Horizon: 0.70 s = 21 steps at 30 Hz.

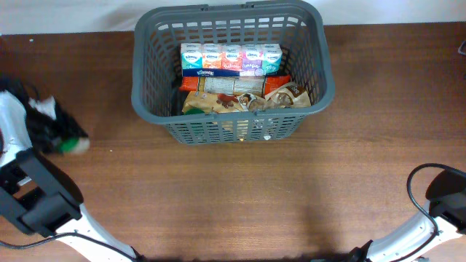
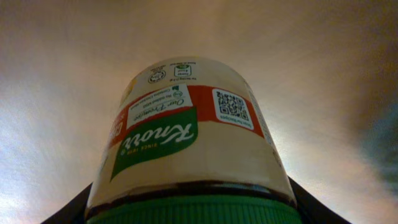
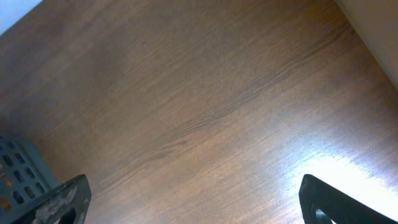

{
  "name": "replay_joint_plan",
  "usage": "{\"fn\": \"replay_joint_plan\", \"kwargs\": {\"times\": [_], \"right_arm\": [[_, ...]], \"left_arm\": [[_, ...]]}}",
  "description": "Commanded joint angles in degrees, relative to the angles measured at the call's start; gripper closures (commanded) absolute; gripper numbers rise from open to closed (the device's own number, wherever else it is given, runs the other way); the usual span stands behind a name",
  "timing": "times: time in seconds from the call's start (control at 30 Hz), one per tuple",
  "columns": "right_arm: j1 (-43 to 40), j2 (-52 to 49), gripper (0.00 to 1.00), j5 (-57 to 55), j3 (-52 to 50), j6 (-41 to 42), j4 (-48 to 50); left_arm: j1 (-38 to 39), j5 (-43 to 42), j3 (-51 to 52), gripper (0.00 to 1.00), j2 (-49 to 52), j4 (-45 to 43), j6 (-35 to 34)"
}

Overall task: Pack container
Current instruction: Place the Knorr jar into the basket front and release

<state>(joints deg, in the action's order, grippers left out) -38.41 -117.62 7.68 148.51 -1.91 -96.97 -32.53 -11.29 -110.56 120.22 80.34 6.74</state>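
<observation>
I need to lift my left gripper across and down into the basket's near corner [image 1: 172,104] next and release the jar there, because that corner is to the gripper's right in the overhead view.
The dark grey basket [image 1: 150,94] stands at the back middle of the table. It holds a row of tissue packs [image 1: 230,57], a red-orange packet [image 1: 226,83] and brown snack bags [image 1: 247,101]. My left gripper [image 1: 64,138] is at the far left edge, shut on a Knorr jar with a green lid [image 2: 186,149]; the lid shows green in the overhead view [image 1: 73,145]. My right gripper [image 3: 193,202] is open and empty over bare wood at the front right; a corner of the basket [image 3: 18,168] shows in its view.
The brown wooden table [image 1: 240,189] spreads in front of the basket. The right arm's cable [image 1: 422,182] loops at the front right corner. A white wall edge [image 3: 373,31] runs along the table's side.
</observation>
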Motion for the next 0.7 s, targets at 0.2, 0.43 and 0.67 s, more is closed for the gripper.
{"fn": "replay_joint_plan", "kwargs": {"times": [0.2,0.43,0.67], "right_arm": [[0.1,0.8,0.01,0.7,-0.3,0.1,-0.2],[0.1,0.8,0.01,0.7,-0.3,0.1,-0.2],[0.1,0.8,0.01,0.7,-0.3,0.1,-0.2]], "left_arm": [[13.8,-14.6,-36.7,0.98,-12.9,1.8,13.6],[32.4,-9.2,-45.1,0.98,-16.7,2.5,21.1],[47.8,0.9,-41.3,0.98,-10.6,13.9,26.1]]}}
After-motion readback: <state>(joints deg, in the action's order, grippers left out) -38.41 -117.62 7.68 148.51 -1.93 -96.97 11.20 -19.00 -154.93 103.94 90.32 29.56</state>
